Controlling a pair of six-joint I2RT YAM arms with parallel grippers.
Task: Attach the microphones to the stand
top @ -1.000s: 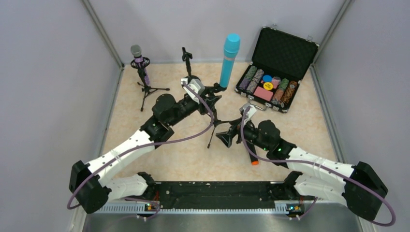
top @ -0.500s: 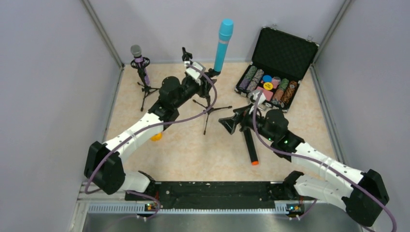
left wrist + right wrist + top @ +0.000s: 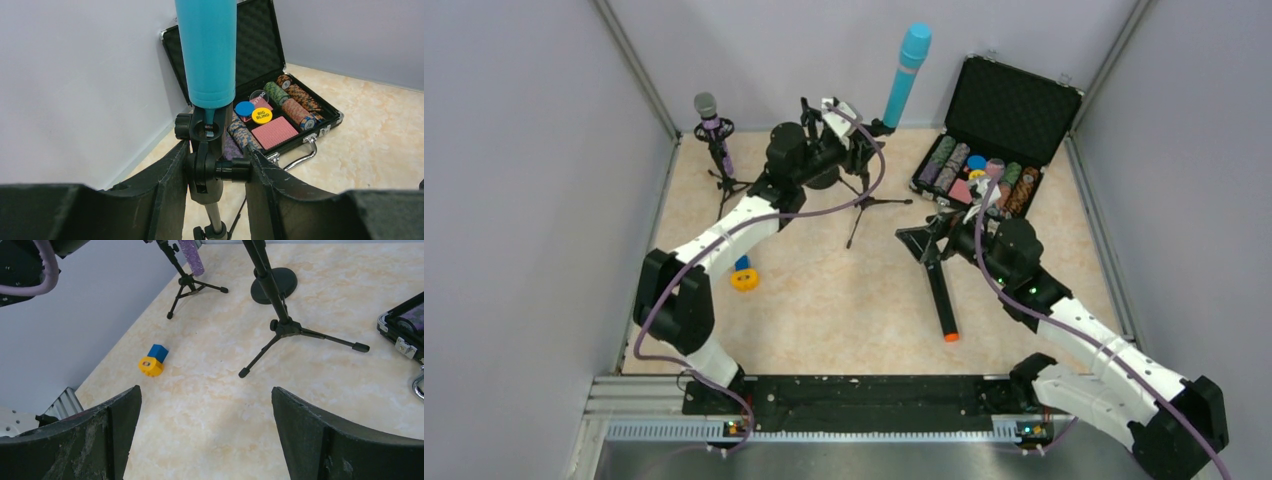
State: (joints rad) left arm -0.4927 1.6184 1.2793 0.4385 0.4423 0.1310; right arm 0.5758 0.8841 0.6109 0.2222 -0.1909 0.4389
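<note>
I should use my left gripper to move the light blue microphone's stand to the right in the top view, to bare tabletop by the chip case (image 3: 891,188), and release the stand's joint.
The light blue microphone (image 3: 909,62) (image 3: 207,50) sits in the clip of a tripod stand (image 3: 864,203), leaning right. My left gripper (image 3: 856,148) (image 3: 215,167) is shut on that stand's clip joint (image 3: 206,167) just below the microphone. The purple microphone (image 3: 710,122) stands in another tripod stand (image 3: 724,185) at the back left. The black microphone with an orange end (image 3: 942,298) lies flat on the table. My right gripper (image 3: 921,240) (image 3: 206,405) hovers open over its upper end, nothing between the fingers; that microphone is out of the right wrist view.
An open black case of poker chips (image 3: 996,150) (image 3: 280,107) lies at the back right. A third stand with a round base (image 3: 809,120) (image 3: 273,286) is at the back. A yellow and blue toy block (image 3: 743,276) (image 3: 152,361) lies left of centre.
My left arm has stretched toward the back, carrying the stand with the blue microphone away from me. My right gripper has moved back toward the case, still open. The toy block is uncovered.
</note>
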